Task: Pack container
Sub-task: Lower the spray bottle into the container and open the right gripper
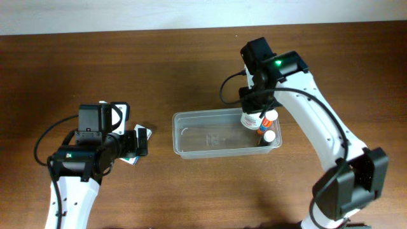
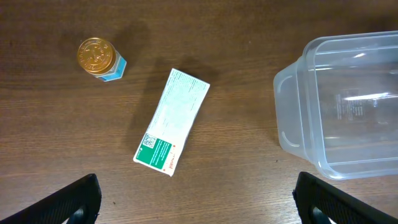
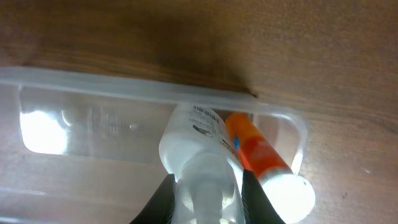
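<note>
My right gripper lowers toward the tub's bottom next and releases the white spray bottle there, since the free spot (image 1: 250, 128) beside the orange tube is below the gripper.
The container (image 1: 191, 141) is a clear shallow tub at mid-table; it also shows in the left wrist view (image 2: 292, 124) and the right wrist view (image 3: 93, 93). My right gripper (image 3: 206, 190) is shut on a white spray bottle (image 3: 196, 140), holding it over the tub's right end (image 1: 251, 119). An orange tube with a white cap (image 3: 261, 155) lies in the tub beside it (image 1: 269, 121). My left gripper (image 2: 196, 202) is open and empty above the table. A white and green box (image 2: 171, 121) and a small gold-lidded jar (image 2: 99, 58) lie on the table left of the tub.
The brown wooden table (image 1: 191, 70) carries everything. The left arm (image 1: 95, 149) sits at the left over the box, the right arm (image 1: 318, 127) reaches in from the right. A white wall edge runs along the back.
</note>
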